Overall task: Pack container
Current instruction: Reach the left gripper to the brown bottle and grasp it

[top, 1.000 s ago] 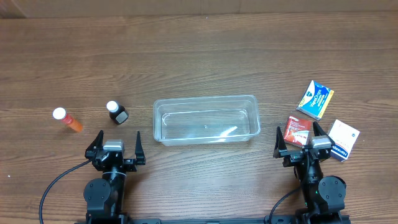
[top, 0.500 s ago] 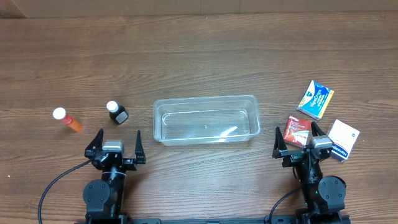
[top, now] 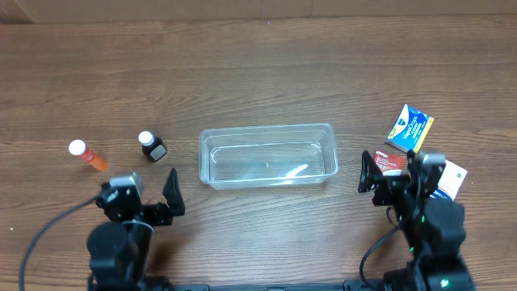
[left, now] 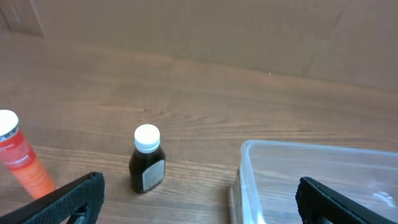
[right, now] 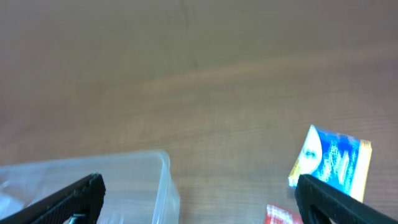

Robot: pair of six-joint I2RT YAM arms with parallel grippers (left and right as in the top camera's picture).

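Note:
I should next reach my left gripper outward over the white cap on top of the standing dark bottle, tilt the fingertips down and close around it.
The clear container [top: 266, 128] sits empty at the table's middle. It also shows in the left wrist view [left: 292, 163] and the right wrist view [right: 149, 163]. A dark bottle with a white cap [top: 151, 147] [left: 147, 162] and an orange bottle [top: 87, 155] [left: 20, 158] stand left of it. A blue-yellow box [top: 409, 129] [right: 333, 163], a red box [top: 389, 162] [right: 278, 214] and a white box [top: 454, 175] lie right of it. My left gripper [top: 142, 196] [left: 199, 205] is open and empty, near the front left of the container. My right gripper [top: 393, 173] [right: 199, 202] is open and empty, over the red box.
Wooden table all round. The right arm's body [top: 432, 222] covers part of the white box. Cables run from both arm bases at the front edge.
Both arms have risen from their rest pose. The left gripper has swung left and turned. The right gripper has moved back and right, over the red box.

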